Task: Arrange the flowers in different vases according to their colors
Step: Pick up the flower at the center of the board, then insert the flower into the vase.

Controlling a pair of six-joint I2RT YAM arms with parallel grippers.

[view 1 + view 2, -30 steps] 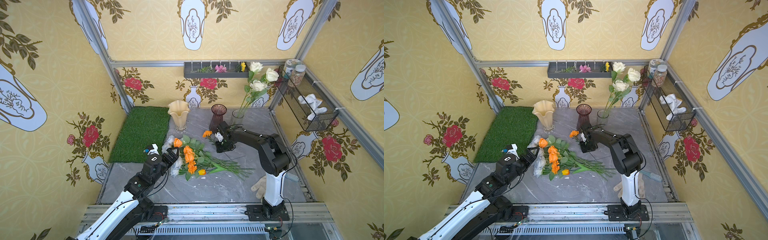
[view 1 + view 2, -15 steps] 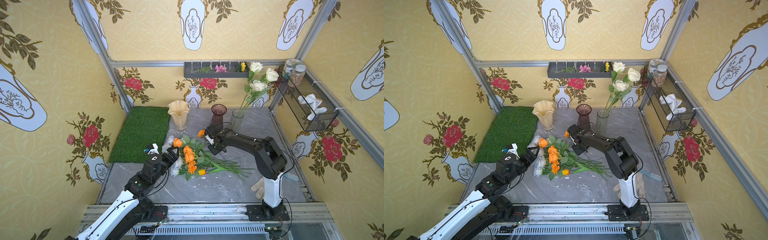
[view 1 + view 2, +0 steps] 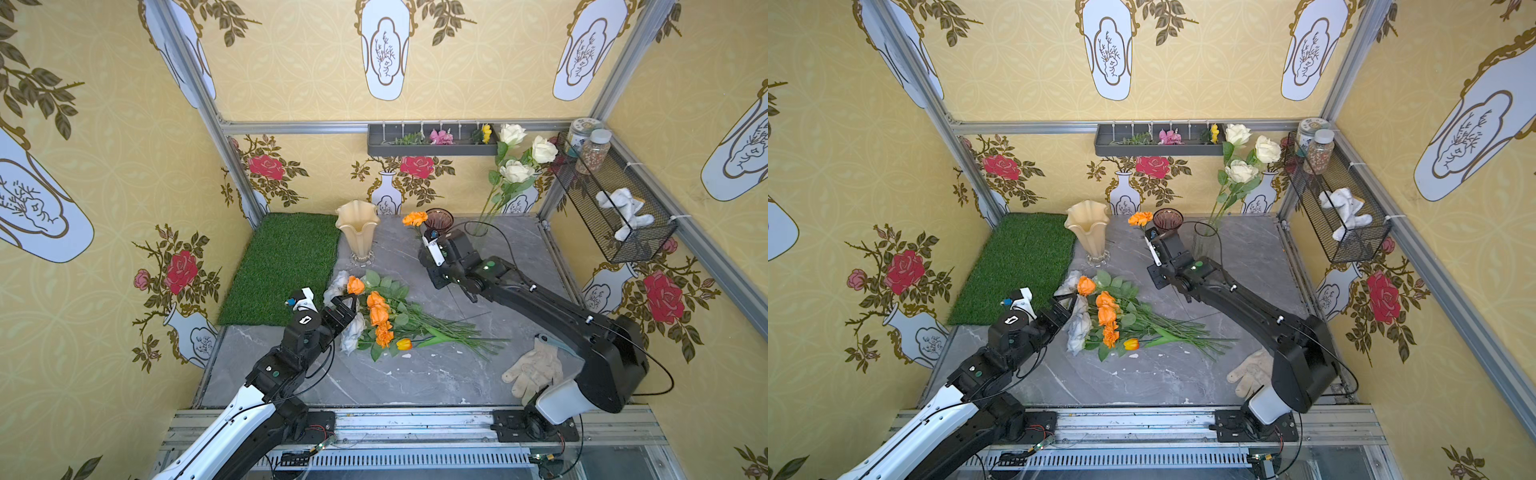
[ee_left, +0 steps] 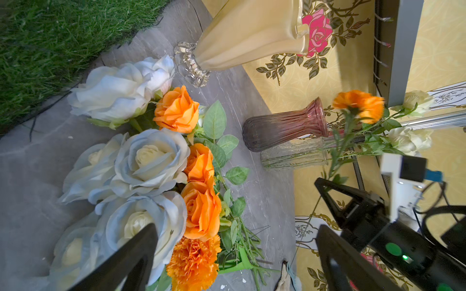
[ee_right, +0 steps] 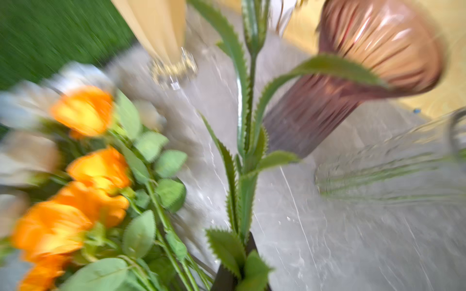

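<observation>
My right gripper should move up and outward over the purple vase's opening (image 3: 439, 217) (image 5: 393, 43) next, then lower the marigold's stem in and let it go, because the lower end of the stem is still below the purple vase's rim.
My right gripper (image 3: 424, 243) is shut on the green stem (image 5: 248, 176) of an orange marigold (image 3: 414, 218), which it holds tilted, bloom leaning left, just beside the dark purple ribbed vase (image 3: 439, 219). The cream-amber ruffled vase (image 3: 357, 228) stands to the left. The clear vase (image 3: 478, 226) holds three cream-white roses (image 3: 515, 170). A pile of orange and pale blue-white flowers (image 3: 382, 316) lies mid-table. My left gripper (image 3: 347, 301) is open over the pale roses (image 4: 151, 158) at the pile's left edge, with nothing between its fingers (image 4: 136, 252).
A green grass mat (image 3: 282, 266) covers the back left of the grey table. A work glove (image 3: 534, 370) lies by the right arm's base. A wire basket (image 3: 615, 199) with jars hangs on the right wall. A grey shelf (image 3: 432, 147) hangs on the back wall.
My right gripper has shut on the marigold's stem and lifted the bloom up and back, next to the purple vase. The left arm has not moved.
</observation>
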